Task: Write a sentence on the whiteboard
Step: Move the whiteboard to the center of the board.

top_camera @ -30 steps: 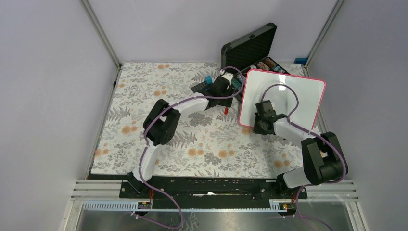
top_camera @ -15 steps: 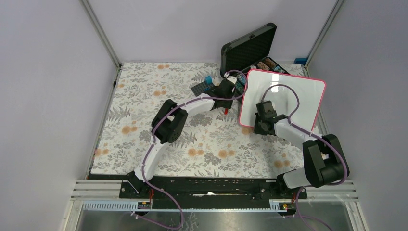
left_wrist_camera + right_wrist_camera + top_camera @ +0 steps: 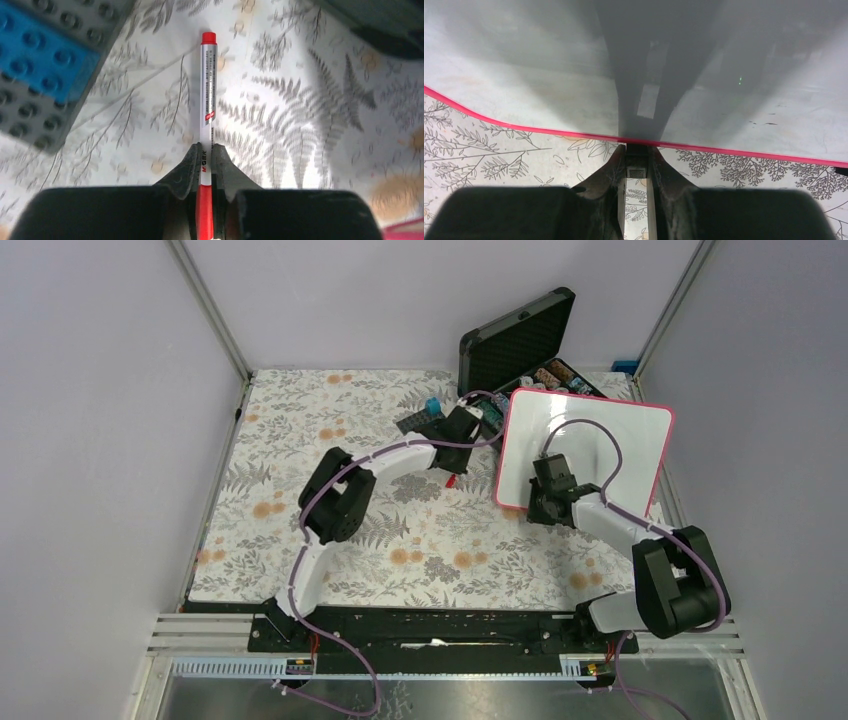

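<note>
My right gripper moves to the left in the top view next and releases the clip foot over clear floral cloth [image 3: 412, 549], since the whiteboard overlaps the case.
The whiteboard [image 3: 610, 435], glossy white with a pink-red rim, stands tilted up at the right of the table. My right gripper [image 3: 543, 502] is shut on a small black clip foot [image 3: 637, 156] under the whiteboard's [image 3: 549, 75] lower rim. The board's face is blank; the sentence is not in view. Just left of the board, my left gripper [image 3: 453, 472] is shut on a red-and-white marker [image 3: 208, 90]. The marker's red tail runs back between the jaws and its red-tipped end points away over the floral cloth. Its red end [image 3: 451, 481] peeks out below the gripper.
An open black case [image 3: 520, 340] with small items stands behind the board. A grey studded baseplate [image 3: 418, 422] carrying a blue brick [image 3: 35, 55] lies just beyond the left gripper. Grey walls and metal posts close in the floral table [image 3: 300, 440].
The left jaws have shut on the marker, and it has shifted a little left and nearer. The right arm with the board has barely moved.
</note>
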### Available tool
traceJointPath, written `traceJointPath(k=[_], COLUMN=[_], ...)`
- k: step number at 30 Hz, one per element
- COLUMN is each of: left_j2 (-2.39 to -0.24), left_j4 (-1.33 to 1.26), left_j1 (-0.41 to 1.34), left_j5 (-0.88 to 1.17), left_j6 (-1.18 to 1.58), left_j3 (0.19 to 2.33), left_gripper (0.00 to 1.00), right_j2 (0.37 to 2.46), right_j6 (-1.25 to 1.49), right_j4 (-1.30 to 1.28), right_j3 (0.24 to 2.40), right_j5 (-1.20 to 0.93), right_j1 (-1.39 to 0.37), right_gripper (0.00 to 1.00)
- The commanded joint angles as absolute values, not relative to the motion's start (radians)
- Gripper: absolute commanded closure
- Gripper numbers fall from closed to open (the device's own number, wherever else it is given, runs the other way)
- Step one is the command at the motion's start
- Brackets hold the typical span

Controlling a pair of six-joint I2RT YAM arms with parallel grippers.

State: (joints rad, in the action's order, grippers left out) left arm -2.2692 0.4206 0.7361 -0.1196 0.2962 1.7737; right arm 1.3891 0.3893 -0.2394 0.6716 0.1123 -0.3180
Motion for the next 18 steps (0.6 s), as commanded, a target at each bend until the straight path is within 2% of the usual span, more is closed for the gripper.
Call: traceJointPath(k=[1, 7, 18], left_j2=[-2.075, -1.837, -1.541], left_j4=[0.495, 0.476, 0.504], left_j1=[0.725, 0.663, 0.439], left_j5=[-0.090, -0.031, -0.005], left_j6=[0.313, 0.322, 0.336], left_j3=[1.697, 1.521, 1.443], left_gripper=[1.00, 1.00, 1.00], right_j2=[1.307, 1.290, 1.312], right_j6=[0.361, 0.345, 0.329], right_j4=[-0.184, -0.162, -0.148], right_j3=[0.651, 0.631, 0.653], right_j5=[0.082, 0.018, 0.003], right_j1=[-0.364, -0.417, -0.588], right_gripper=[1.00, 1.00, 1.00])
